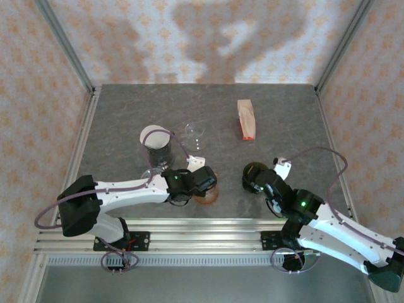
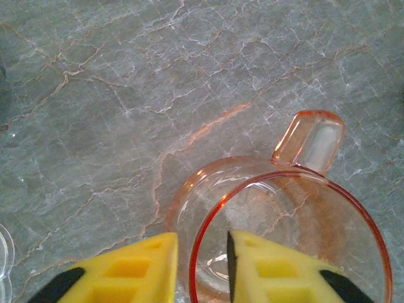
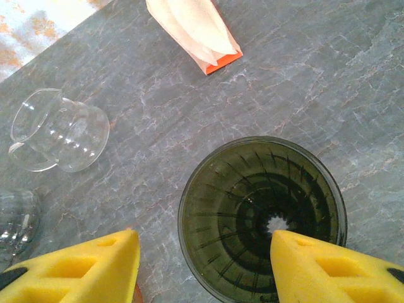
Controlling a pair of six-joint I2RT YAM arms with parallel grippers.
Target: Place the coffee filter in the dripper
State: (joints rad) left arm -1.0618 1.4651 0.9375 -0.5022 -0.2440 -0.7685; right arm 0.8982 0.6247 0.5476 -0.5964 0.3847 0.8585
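Note:
My right gripper moves across the dripper's bowl next, then tilts and comes down astride the side of the dripper's rim away from the pink cup (image 3: 343, 211).
The coffee filter (image 1: 247, 118), a tan paper wedge with an orange end, lies flat toward the back right (image 3: 192, 28). A dark green ribbed dripper (image 3: 252, 208) stands upright on the table (image 1: 252, 169). My right gripper (image 3: 205, 237) hangs open over the dripper's near rim, one finger outside the wall and the other above the bowl (image 1: 255, 178). My left gripper (image 2: 202, 243) is open astride the rim of a pink glass cup (image 2: 278, 202), and a gap shows on both sides of the rim (image 1: 203, 182).
A clear glass jug (image 1: 194, 131) lies on its side behind the left gripper (image 3: 60, 129). Left of it stands a dark tumbler with a white top (image 1: 156, 148). Metal frame posts and patterned walls close in the grey stone table (image 1: 126, 113).

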